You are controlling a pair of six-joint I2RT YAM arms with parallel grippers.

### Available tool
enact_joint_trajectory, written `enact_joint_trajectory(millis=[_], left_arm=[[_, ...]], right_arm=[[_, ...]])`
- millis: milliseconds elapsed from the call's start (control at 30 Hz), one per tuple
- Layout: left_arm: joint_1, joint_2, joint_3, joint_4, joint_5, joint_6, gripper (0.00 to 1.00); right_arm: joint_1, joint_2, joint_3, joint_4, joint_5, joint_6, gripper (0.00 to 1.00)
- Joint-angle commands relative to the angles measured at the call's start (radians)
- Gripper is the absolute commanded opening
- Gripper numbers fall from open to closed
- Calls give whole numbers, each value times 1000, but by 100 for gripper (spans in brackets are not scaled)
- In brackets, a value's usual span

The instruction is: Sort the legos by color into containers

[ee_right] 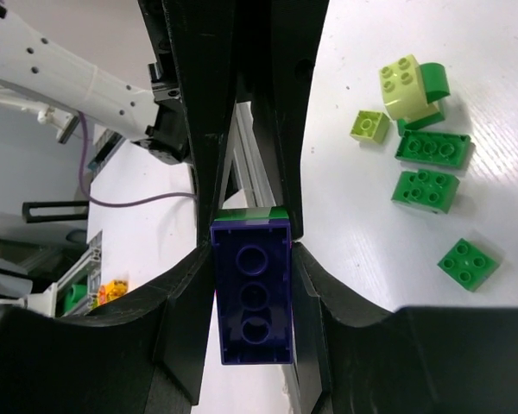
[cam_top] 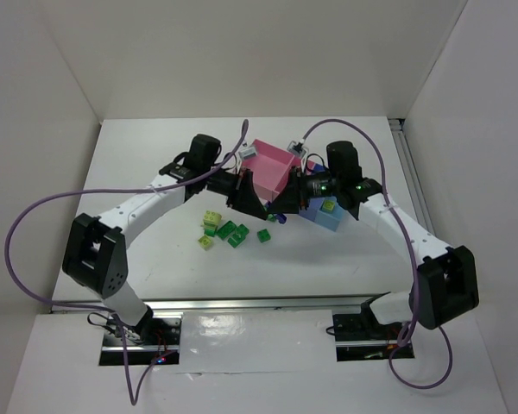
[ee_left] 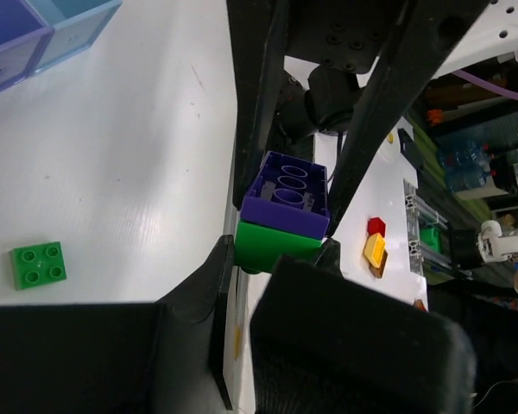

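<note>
I need to move my right gripper away from my left gripper next and turn it downward, then carry the dark blue lego outward over the blue bin (cam_top: 312,203).
A dark blue lego (ee_right: 252,293) is stuck to a green lego (ee_left: 272,246), and the pair hangs above the table between both arms. My right gripper (ee_right: 252,289) is shut on the sides of the dark blue lego (ee_left: 287,191), hollow underside toward its camera. My left gripper (ee_left: 276,254) is shut on the green lego, of which only a sliver (ee_right: 250,213) shows in the right wrist view. In the top view the left gripper (cam_top: 263,207) and right gripper (cam_top: 287,207) meet in front of the containers, pink (cam_top: 272,168) and light blue (cam_top: 328,217).
Loose legos lie left of the meeting point: green ones (ee_right: 432,148) (ee_right: 425,190) (ee_right: 469,262) and yellow-green ones (ee_right: 406,82) (ee_right: 369,126). A green two-by-two (ee_left: 37,264) lies alone. The blue bin (ee_left: 9,47) and light blue bin (ee_left: 73,17) show in the left wrist view. White walls enclose the table.
</note>
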Motion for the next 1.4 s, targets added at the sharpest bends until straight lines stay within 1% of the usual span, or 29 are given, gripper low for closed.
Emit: enact_joint_trajectory(millis=[0, 133, 233, 333, 367, 400, 433, 467, 500, 533, 567, 600, 633, 667, 700, 767, 867, 900, 933, 967, 1033, 1067, 1100, 1133, 1167, 1200, 1267, 1300, 1367], left_arm=[[1, 21, 24, 6, 3, -7, 0], [35, 50, 14, -3, -36, -30, 0], [61, 50, 4, -3, -65, -56, 0], [70, 50, 4, -3, -131, -77, 0], [70, 59, 26, -12, -149, -77, 0], [70, 70, 39, -12, -211, -111, 0], [79, 79, 59, -12, -250, -128, 0], [79, 91, 114, -41, -299, -148, 0], [79, 108, 147, -61, -410, -166, 0], [90, 149, 177, -74, -468, -221, 0], [90, 178, 213, -128, -534, -252, 0], [90, 214, 307, -168, -628, -275, 0], [90, 252, 357, -201, -655, -275, 0], [90, 327, 410, -236, -692, -286, 0], [90, 358, 494, -282, -767, -286, 0], [79, 412, 556, -296, -830, -309, 0], [79, 525, 680, -353, -873, -327, 0], [79, 557, 758, -373, -873, -327, 0], [79, 614, 791, -385, -873, -327, 0], [70, 637, 822, -411, -885, -336, 15], [70, 668, 883, -423, -885, -336, 40], [70, 677, 892, -423, -895, -327, 52], [60, 677, 892, -433, -895, -317, 72], [59, 677, 892, -433, -905, -317, 77], [50, 662, 879, -433, -905, -306, 79], [50, 638, 879, -433, -915, -295, 84], [41, 599, 848, -442, -934, -283, 84], [30, 553, 836, -442, -947, -274, 84], [17, 500, 779, -442, -989, -260, 84]], right_arm=[[2, 3, 36, -28, 94, -23, 26], [-23, 3, 26, -26, 154, 0, 26], [-51, -6, 16, 9, 187, 45, 27], [-95, -17, -10, 66, 248, 124, 27], [-104, -26, -23, 66, 298, 150, 27], [-114, -41, -32, 76, 428, 190, 28], [-114, -41, -32, 51, 523, 208, 28], [-114, -52, -32, 32, 624, 236, 28], [-105, -63, -23, 17, 721, 292, 28], [-104, -63, -23, -41, 930, 333, 28], [-104, -63, -23, -60, 1002, 360, 28], [-104, -63, -23, -60, 1051, 373, 28], [-104, -63, -23, -72, 1132, 391, 28], [-104, -40, -23, -72, 1148, 391, 28], [-104, -23, -14, -72, 1164, 391, 28], [-95, 15, 9, -81, 1204, 373, 28], [-95, 90, 66, -105, 1237, 341, 29], [-104, 119, 66, -105, 1248, 341, 30], [-104, 130, 75, -105, 1248, 341, 32], [-104, 141, 75, -92, 1257, 331, 33], [-104, 170, 85, -82, 1271, 331, 36], [-114, 170, 85, -72, 1271, 318, 40], [-114, 187, 97, -72, 1271, 318, 41], [-114, 196, 106, -72, 1286, 318, 44], [-114, 207, 106, -72, 1286, 318, 56], [-114, 207, 106, -72, 1286, 318, 62], [-114, 218, 115, -72, 1286, 290, 70], [-114, 227, 124, -72, 1296, 290, 74], [-114, 227, 125, -81, 1296, 281, 75]])
